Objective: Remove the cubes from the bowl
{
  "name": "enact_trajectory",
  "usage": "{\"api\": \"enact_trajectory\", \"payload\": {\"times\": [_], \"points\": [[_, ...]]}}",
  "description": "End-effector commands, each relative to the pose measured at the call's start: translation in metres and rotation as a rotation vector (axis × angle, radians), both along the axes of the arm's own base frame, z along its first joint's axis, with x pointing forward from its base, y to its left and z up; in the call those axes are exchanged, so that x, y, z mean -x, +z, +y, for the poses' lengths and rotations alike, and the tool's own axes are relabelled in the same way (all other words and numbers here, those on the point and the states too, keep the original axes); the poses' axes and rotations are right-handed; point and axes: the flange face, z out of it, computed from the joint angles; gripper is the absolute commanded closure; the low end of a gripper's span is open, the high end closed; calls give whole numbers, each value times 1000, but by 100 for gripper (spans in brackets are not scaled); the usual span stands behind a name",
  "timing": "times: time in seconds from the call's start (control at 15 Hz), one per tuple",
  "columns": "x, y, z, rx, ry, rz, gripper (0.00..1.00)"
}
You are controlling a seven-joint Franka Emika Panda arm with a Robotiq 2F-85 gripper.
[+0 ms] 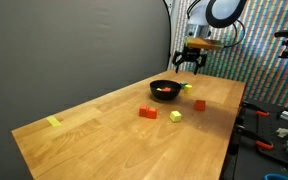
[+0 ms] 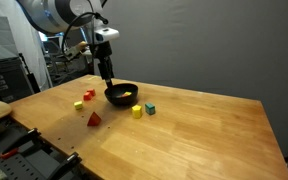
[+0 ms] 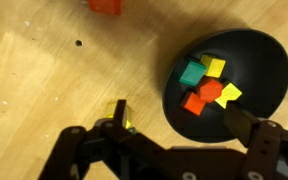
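Note:
The red cube beside the yellow ones is still inside the bowl (image 1: 165, 90), so my gripper should move outward past the bowl's near rim and lower onto it.
The small black bowl (image 1: 165, 90) (image 2: 121, 94) stands on the wooden table. In the wrist view the bowl (image 3: 269, 60) holds several cubes: a teal one (image 3: 193, 74), yellow ones (image 3: 215, 67) and red-orange ones (image 3: 196, 102). My gripper (image 3: 174, 112) hangs open above the bowl's near rim, one finger over the wood, the other over the bowl. Nothing is between the fingers. In the exterior views the gripper (image 1: 189, 62) (image 2: 105, 70) sits above the bowl, to its right in view 1 and to its left in view 2.
Loose blocks lie on the table around the bowl: a red one (image 1: 148, 112), a yellow-green one (image 1: 175, 116), another red one (image 1: 199, 104). A yellow block (image 3: 127, 125) lies by my finger. Yellow tape (image 1: 53, 122) marks the far end. Tools lie beyond the table edge.

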Motion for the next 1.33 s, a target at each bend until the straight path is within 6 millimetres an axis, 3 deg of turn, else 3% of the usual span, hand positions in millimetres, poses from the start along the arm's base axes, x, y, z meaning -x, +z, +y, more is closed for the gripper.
{"api": "enact_trajectory", "payload": {"times": [0.0,0.27,0.4,0.53,0.6,0.93,1.07,1.27], "points": [[-51,-28,12,65,50,-1,0],[-92,-39,19,54,57,2,1],[-103,-49,23,28,43,13,12],[-111,-61,26,9,34,30,21],[-114,-68,28,4,32,34,17],[-132,-98,29,1,39,47,17],[-136,-106,24,-6,21,52,25],[-135,-109,15,-11,0,58,30]]}}
